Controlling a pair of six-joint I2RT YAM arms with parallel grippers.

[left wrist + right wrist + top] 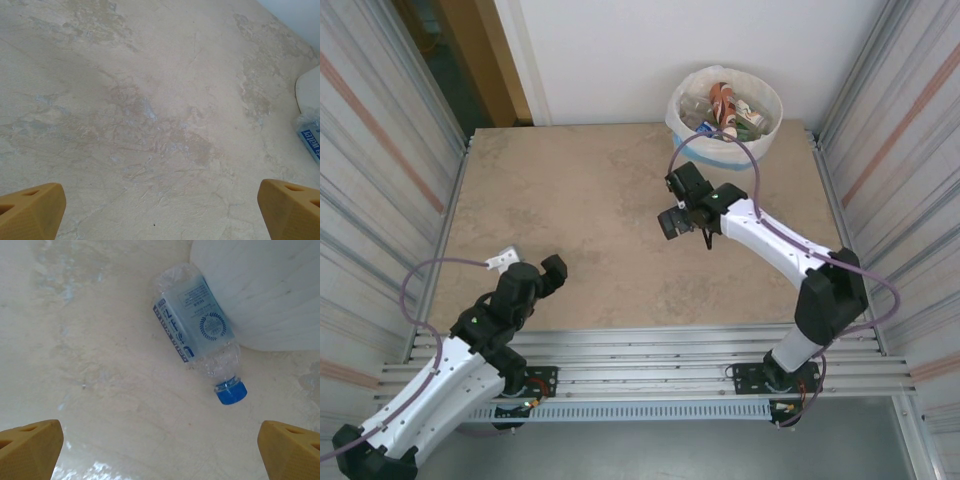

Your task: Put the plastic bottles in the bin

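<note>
The bottle lies at an angle below my right gripper, so next I will lower over the bottle's pale blue label and turn until my fingers are on either side of its long sides.
A clear plastic bottle with a blue cap and a pale blue label lies on its side on the table, its long side against the wall of the white bin. My right gripper hovers open just short of it, with nothing between its fingers. In the top view the bin stands at the table's far right with several bottles inside its cream liner, and the right gripper is just in front of it. My left gripper is open and empty over bare table near the front left. The left wrist view catches the bottle's label at its right edge.
The stone-patterned table is walled by ribbed metal panels on both sides. A white wall stands behind the bin. A metal rail runs along the near edge by the arm bases.
</note>
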